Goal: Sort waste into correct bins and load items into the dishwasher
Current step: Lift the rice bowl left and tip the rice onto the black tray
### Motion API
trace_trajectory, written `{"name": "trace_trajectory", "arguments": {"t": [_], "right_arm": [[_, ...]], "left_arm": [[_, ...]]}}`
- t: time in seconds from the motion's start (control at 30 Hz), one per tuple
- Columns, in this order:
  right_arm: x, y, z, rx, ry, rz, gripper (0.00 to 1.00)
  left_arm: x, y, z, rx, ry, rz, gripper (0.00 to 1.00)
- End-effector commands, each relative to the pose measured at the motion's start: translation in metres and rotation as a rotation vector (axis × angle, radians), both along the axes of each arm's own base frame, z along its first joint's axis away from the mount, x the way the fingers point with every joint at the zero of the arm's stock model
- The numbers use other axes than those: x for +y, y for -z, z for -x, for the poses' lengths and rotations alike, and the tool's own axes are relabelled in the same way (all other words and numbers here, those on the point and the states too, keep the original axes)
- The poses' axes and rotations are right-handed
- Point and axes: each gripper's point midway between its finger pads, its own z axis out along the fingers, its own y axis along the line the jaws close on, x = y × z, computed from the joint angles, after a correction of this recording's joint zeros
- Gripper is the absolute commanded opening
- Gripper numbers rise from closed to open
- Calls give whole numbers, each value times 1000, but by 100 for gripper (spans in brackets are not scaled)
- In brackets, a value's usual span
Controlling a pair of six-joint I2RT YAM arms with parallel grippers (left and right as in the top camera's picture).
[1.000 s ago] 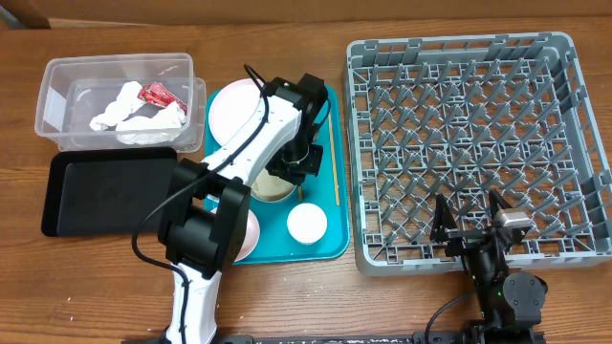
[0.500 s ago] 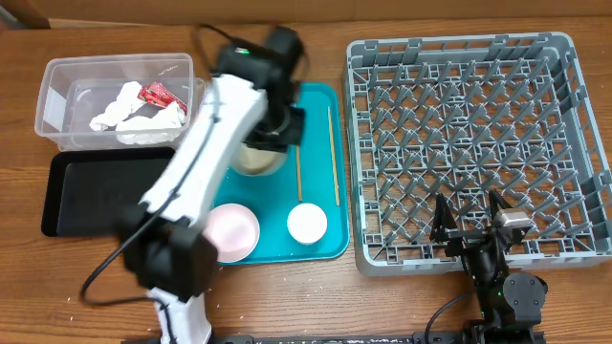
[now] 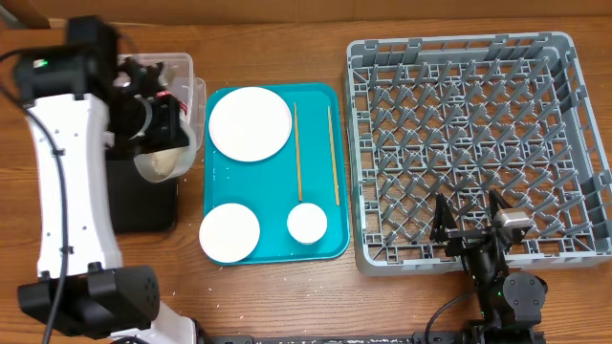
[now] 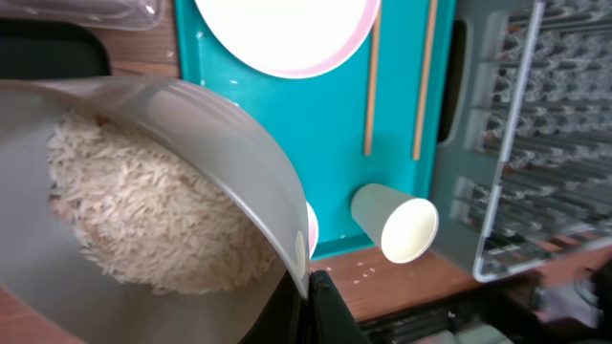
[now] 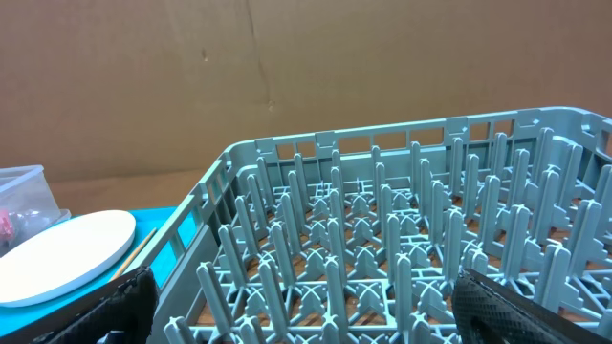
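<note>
I will next tip rice onto the black tray [image 3: 143, 205] with my left gripper, then lower it between the plates to its right in the overhead view and release.
My left gripper [image 4: 311, 291] is shut on the rim of a greyish bowl [image 3: 160, 162] holding white rice [image 4: 153, 220]. It holds the bowl tilted above the black tray [image 3: 143, 205], next to the clear tub [image 3: 188, 78]. My arm hides most of the tub's contents. On the teal tray [image 3: 273, 191] lie a large plate [image 3: 250, 124], a small plate [image 3: 229, 232], a white cup [image 3: 307, 222] and two chopsticks [image 3: 297, 153]. My right gripper [image 5: 316, 311] is open and empty at the near edge of the grey rack [image 3: 478, 134].
A few loose rice grains [image 4: 368, 272] lie on the wooden table in front of the teal tray. The rack's upright pegs [image 5: 382, 239] fill the right wrist view. A cardboard wall stands behind the table.
My left arm has swung left with the rice bowl, from the teal tray to above the black tray. Both plates are now uncovered. The right arm has not moved.
</note>
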Motion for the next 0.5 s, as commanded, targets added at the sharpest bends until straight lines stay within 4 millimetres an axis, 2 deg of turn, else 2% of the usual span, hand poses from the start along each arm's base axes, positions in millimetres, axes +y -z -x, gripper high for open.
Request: {"name": "trace_trajectory", "arguments": {"t": [0.0, 0.27, 0.47], "right_arm": [[-2, 2, 0, -1, 8, -3, 100], [-2, 2, 0, -1, 8, -3, 100], [-2, 2, 0, -1, 8, -3, 100]], "left_arm": [[0, 1, 4, -85, 77, 232, 5], [37, 40, 8, -171, -80, 513, 4], [69, 50, 9, -306, -202, 630, 4]]}}
